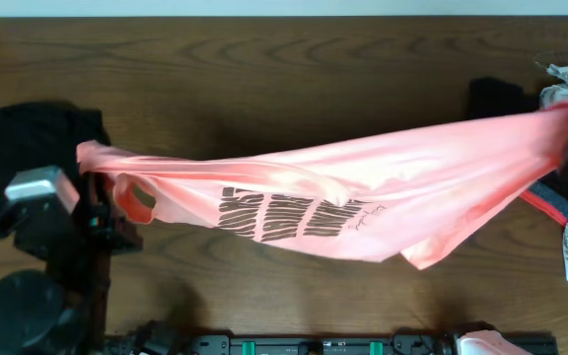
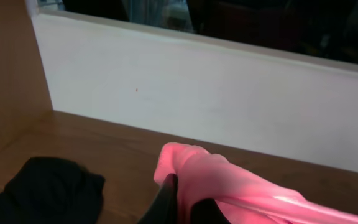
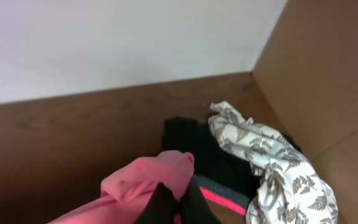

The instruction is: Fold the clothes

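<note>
My right gripper holds the shirt, and the bare tabletop by the red-striped garment (image 1: 443, 65) (image 3: 143, 109) is below my gripper, to its left in the overhead view. It will move down and outward next and let go of the shirt.
The salmon-pink T-shirt (image 1: 363, 202) with dark lettering hangs stretched in the air across the table, held at both ends. My left gripper (image 1: 92, 177) is shut on its left end; in the left wrist view the fingers (image 2: 182, 199) pinch a bunched pink fold (image 2: 229, 186). My right gripper is out of the overhead view, past its right edge. In the right wrist view its fingers (image 3: 179, 196) are shut on a pink bunch (image 3: 148, 177). The shirt's middle sags toward the table.
A black garment (image 1: 37, 138) lies at the left, also in the left wrist view (image 2: 42, 190). At the right lie a black garment with a red stripe (image 3: 219, 165) and a white leaf-print cloth (image 3: 272, 168). A wooden side wall stands at each end.
</note>
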Tool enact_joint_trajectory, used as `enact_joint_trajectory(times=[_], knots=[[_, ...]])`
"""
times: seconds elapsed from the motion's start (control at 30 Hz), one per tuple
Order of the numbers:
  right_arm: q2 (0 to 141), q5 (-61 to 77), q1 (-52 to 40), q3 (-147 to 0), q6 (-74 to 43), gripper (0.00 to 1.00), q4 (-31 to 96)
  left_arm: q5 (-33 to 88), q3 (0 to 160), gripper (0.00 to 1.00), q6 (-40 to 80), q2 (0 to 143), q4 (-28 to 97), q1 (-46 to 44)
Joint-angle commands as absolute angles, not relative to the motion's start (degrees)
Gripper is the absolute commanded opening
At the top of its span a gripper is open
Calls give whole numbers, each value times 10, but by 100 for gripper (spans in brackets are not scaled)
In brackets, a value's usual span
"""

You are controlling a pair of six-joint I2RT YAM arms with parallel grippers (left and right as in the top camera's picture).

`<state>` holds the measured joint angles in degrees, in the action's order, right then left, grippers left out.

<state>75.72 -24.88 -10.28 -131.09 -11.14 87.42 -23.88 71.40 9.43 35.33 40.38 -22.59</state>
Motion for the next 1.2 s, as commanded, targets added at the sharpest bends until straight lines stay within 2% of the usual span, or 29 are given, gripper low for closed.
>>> enact_joint_trajectory(times=[0.0,0.4,0.8,1.17], knots=[[805,-255,-99,-1311,-111,1,874,-255,717,6,104,390,402,-222],[983,-254,-88,-1311,-111,1,849,-293,717,6,102,617,378,-222],[1143,-206,-57,-1311,-102,1,760,-292,717,6,102,842,228,-143],[1272,-205,-56,-1311,-101,1,679,-291,717,6,102,1005,98,-122]])
